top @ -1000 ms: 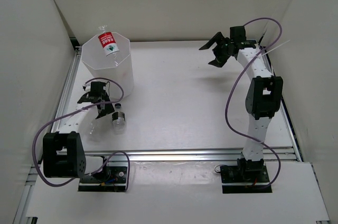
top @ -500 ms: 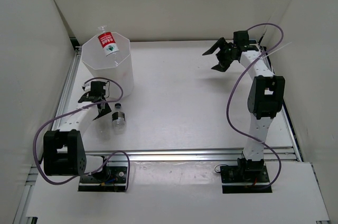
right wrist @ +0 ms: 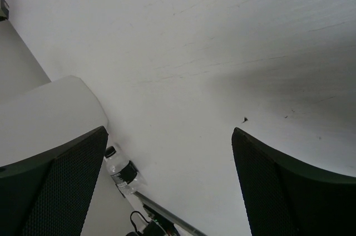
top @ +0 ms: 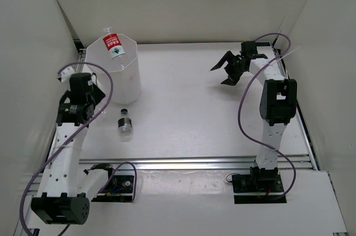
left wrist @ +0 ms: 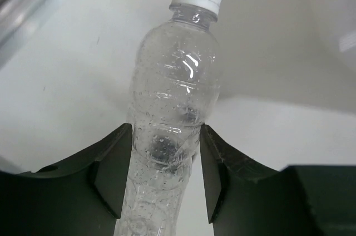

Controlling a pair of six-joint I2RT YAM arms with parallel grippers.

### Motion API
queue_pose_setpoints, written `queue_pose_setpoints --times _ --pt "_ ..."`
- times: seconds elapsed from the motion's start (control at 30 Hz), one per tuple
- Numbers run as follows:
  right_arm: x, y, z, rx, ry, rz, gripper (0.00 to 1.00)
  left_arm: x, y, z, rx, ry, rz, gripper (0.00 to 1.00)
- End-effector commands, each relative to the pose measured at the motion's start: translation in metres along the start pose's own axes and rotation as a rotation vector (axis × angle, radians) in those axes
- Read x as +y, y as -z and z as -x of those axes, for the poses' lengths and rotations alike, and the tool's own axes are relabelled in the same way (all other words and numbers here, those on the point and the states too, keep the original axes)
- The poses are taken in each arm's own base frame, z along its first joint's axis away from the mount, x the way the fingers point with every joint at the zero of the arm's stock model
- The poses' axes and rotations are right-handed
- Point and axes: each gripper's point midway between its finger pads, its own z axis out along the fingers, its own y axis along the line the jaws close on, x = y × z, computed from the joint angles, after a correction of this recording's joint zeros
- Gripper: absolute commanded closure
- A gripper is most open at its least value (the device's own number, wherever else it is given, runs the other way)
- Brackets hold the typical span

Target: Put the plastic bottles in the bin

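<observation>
The left gripper will next go up, then outward and over the bin's open top (top: pixel 111 53), because the bin's tall side is beside the held bottle (top: pixel 99 87).
My left gripper (left wrist: pixel 165 175) is shut on a clear, unlabelled plastic bottle (left wrist: pixel 175 97) with a white cap, its dented body pinched between the two fingers. In the top view that gripper (top: pixel 93 98) hangs above the table just left of the tall white bin (top: pixel 129 74). A red-labelled bottle (top: pixel 113 45) lies inside the bin against its far wall. A black-labelled, black-capped bottle (top: pixel 125 123) lies on the table in front of the bin, also seen in the right wrist view (right wrist: pixel 122 172). My right gripper (top: pixel 228 69) stands open and holds nothing at the far right.
White walls enclose the table on the left, back and right. An aluminium rail (top: pixel 194 163) runs along the near edge. The bin's pale side (right wrist: pixel 44 113) fills the left of the right wrist view.
The left gripper shut on the clear bottle beside the black-labelled one and rose with it, ending up left of the bin. The right gripper shifted slightly and stayed open.
</observation>
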Motion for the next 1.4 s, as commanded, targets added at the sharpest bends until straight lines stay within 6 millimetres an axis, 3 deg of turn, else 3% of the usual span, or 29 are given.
queue_pose_setpoints --times 0.0,0.03,0.07,0.17,0.2,0.27,0.4,0.43,0.5,0.67,0.7,0.77,0.83,0.93,1.0,1.03,1.07,1.13,1.17,1.23,1.27,1.3,1.37 --pt "0.012 0.014 -0.005 -0.013 0.068 0.015 0.05 -0.015 0.043 0.073 -0.187 0.121 -0.049 0.77" --pt "0.008 0.013 -0.006 -0.014 0.074 0.003 0.05 -0.019 0.050 0.089 -0.218 0.119 -0.053 0.77" --pt "0.010 0.011 -0.009 -0.008 0.081 0.004 0.05 -0.034 0.060 0.118 -0.272 0.135 -0.089 0.77" --pt "0.011 0.014 -0.011 -0.008 0.090 0.004 0.05 -0.053 0.072 0.156 -0.333 0.130 -0.125 0.77" --pt "0.008 0.013 -0.012 -0.002 0.095 -0.002 0.05 -0.068 0.076 0.181 -0.379 0.155 -0.156 0.77" --pt "0.006 0.014 -0.014 0.004 0.101 -0.007 0.05 -0.088 0.070 0.202 -0.406 0.144 -0.191 0.77" --pt "0.010 0.018 -0.013 -0.001 0.114 -0.003 0.05 -0.120 0.048 0.222 -0.415 0.126 -0.230 0.77" --pt "0.010 0.018 -0.013 -0.001 0.123 -0.003 0.05 -0.130 0.031 0.225 -0.402 0.107 -0.218 0.77" --pt "0.017 0.021 -0.019 0.012 0.144 0.019 0.05 -0.139 0.017 0.229 -0.397 0.104 -0.215 0.78" --pt "0.010 0.026 -0.027 0.021 0.177 0.012 0.06 -0.166 -0.024 0.231 -0.359 0.076 -0.223 0.76" --pt "0.001 0.025 -0.029 0.029 0.160 -0.003 0.06 -0.168 -0.028 0.228 -0.347 0.071 -0.226 0.73" --pt "-0.001 0.028 -0.032 0.031 0.158 -0.005 0.06 -0.164 -0.038 0.219 -0.330 0.053 -0.199 0.52" --pt "-0.007 0.028 -0.032 0.033 0.145 -0.013 0.06 -0.158 -0.039 0.216 -0.330 0.066 -0.174 0.00" --pt "-0.009 0.029 -0.028 0.027 0.139 -0.014 0.06 -0.148 -0.014 0.224 -0.371 0.055 -0.179 0.00" --pt "0.000 0.033 -0.022 0.009 0.152 0.002 0.06 -0.141 0.019 0.233 -0.421 0.030 -0.207 0.00" --pt "-0.003 0.030 -0.023 0.015 0.148 -0.004 0.06 -0.148 0.034 0.227 -0.409 -0.005 -0.277 0.00" --pt "-0.002 0.028 -0.020 0.014 0.139 -0.003 0.06 -0.139 0.055 0.223 -0.427 -0.019 -0.311 0.00" --pt "-0.003 0.028 -0.022 0.020 0.125 -0.008 0.06 -0.141 0.072 0.196 -0.380 -0.073 -0.414 0.00" --pt "-0.006 0.025 -0.022 0.026 0.121 -0.014 0.06 -0.126 0.077 0.168 -0.342 -0.091 -0.432 0.00" --pt "-0.003 0.023 -0.027 0.034 0.130 -0.012 0.06 -0.120 0.083 0.130 -0.273 -0.134 -0.509 0.00" --pt "-0.002 0.021 -0.029 0.034 0.137 -0.018 0.06 -0.109 0.066 0.091 -0.188 -0.161 -0.505 0.00" --pt "-0.002 0.021 -0.029 0.034 0.137 -0.018 0.06 -0.100 0.084 0.081 -0.205 -0.160 -0.549 0.00" --pt "-0.003 0.019 -0.033 0.041 0.160 -0.031 0.06 -0.097 0.088 0.040 -0.115 -0.136 -0.624 0.00"
